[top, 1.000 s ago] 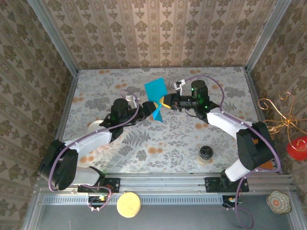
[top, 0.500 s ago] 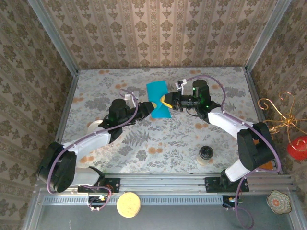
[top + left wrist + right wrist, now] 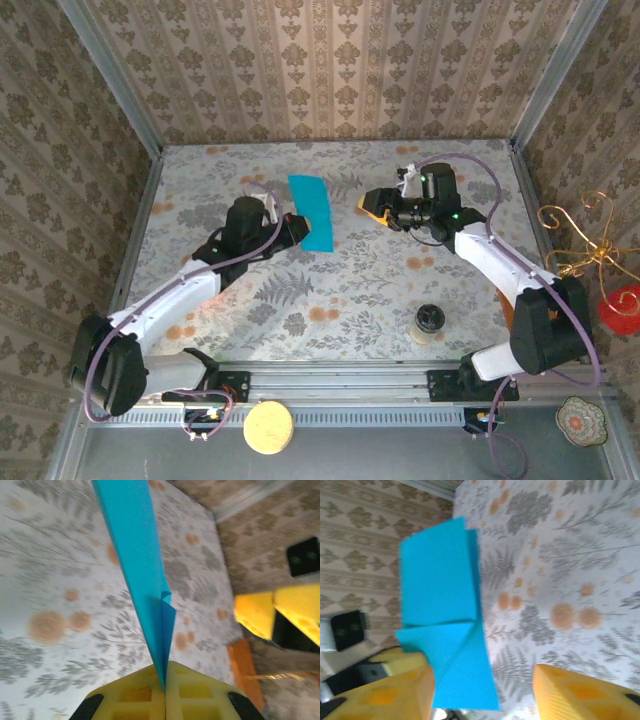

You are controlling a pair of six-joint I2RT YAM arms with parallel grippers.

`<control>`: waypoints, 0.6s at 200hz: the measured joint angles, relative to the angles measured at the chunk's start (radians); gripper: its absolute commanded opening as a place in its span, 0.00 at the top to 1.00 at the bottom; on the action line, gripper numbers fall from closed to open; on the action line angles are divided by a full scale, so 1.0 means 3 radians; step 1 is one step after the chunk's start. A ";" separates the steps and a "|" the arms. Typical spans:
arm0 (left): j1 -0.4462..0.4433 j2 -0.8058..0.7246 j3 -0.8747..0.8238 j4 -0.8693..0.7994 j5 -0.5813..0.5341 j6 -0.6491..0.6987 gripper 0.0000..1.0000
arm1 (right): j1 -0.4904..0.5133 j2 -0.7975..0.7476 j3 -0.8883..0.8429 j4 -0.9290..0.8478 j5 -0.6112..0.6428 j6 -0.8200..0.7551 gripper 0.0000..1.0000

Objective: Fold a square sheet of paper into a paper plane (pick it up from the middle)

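Next I should turn my left gripper over and lower the square sheet of paper onto the floral tabletop below to release it flat, because the sheet stands edge-on above.
The teal square sheet of paper point(image 3: 310, 212) is folded into a long strip with one corner turned in as a triangle point(image 3: 445, 650); it has no pointed paper plane shape. My left gripper point(image 3: 290, 228) is shut on its lower end and holds it above the table. In the left wrist view the sheet point(image 3: 142, 575) stands edge-on and rises from between the closed yellow jaws of the left gripper point(image 3: 165, 686). My right gripper point(image 3: 368, 207) is open to the right of the sheet and apart from it. In its own view the right gripper point(image 3: 482, 695) has the sheet point(image 3: 440, 590) in front of its left finger point(image 3: 395, 695).
A small black-lidded jar point(image 3: 430, 322) stands on the floral table point(image 3: 330, 290) at the near right. A blurred orange-brown flat piece point(image 3: 245, 675) lies at the table's right edge, under the right arm. Patterned walls point(image 3: 330, 70) close in the back and sides.
The left gripper shut on the sheet and carried it left. The right gripper let go, opened and drew back to the right.
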 measured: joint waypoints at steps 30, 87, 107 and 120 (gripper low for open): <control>-0.0256 0.0216 0.0893 -0.1203 -0.0844 0.0640 0.90 | -0.0010 -0.0295 0.0001 -0.0402 0.0486 -0.0342 0.25; -0.0655 0.1378 0.1895 -0.2621 -0.2244 0.1088 0.90 | -0.0156 -0.0571 0.0001 -0.0711 0.0949 -0.0750 0.07; -0.0721 0.1843 0.2155 -0.2885 -0.2485 0.1088 0.90 | -0.0184 -0.0596 0.0001 -0.0734 0.1021 -0.0834 0.00; -0.0754 0.2103 0.2300 -0.2987 -0.2571 0.1083 0.90 | -0.0187 -0.0622 -0.0001 -0.0743 0.1038 -0.0855 0.00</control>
